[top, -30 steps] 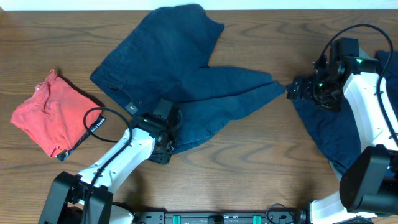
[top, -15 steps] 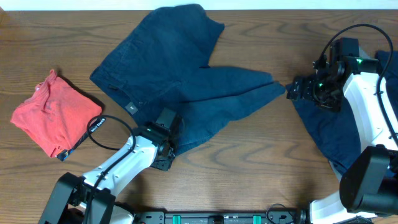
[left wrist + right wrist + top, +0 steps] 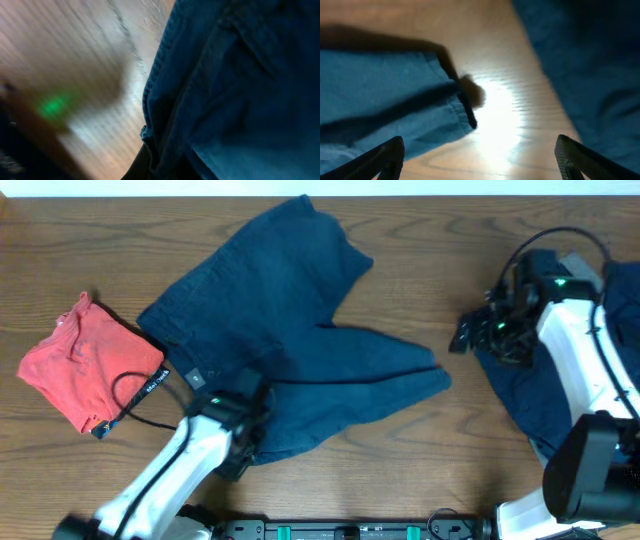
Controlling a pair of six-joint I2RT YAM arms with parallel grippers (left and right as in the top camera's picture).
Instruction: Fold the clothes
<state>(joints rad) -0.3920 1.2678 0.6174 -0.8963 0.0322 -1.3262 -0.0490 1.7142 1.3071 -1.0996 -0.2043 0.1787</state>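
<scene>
Because the shorts' leg tip (image 3: 439, 377) (image 3: 461, 116) lies unheld below my right gripper and to its left in the overhead view, I will lower the open fingers that way onto it.
A pair of dark navy shorts (image 3: 270, 310) lies spread out mid-table; it covers the right half of the left wrist view (image 3: 240, 90). My left gripper (image 3: 243, 442) is shut on its near hem, and the fold of cloth sits in the jaws (image 3: 160, 170). My right gripper (image 3: 462, 336) is open and empty above bare wood (image 3: 480, 165), just right of the shorts' leg hem (image 3: 395, 100). A second navy garment (image 3: 520, 395) lies under the right arm. A coral-red garment (image 3: 90, 370) with a black waistband lies at the far left.
The second navy garment also shows at the upper right of the right wrist view (image 3: 590, 60). A black cable loops from the left arm near the red garment (image 3: 130, 395). Bare wooden table (image 3: 400, 450) lies in front of the shorts.
The left arm has pulled the shorts left and toward the front, and the whole garment has shifted. The leg tip is now apart from the right gripper, which it touched before.
</scene>
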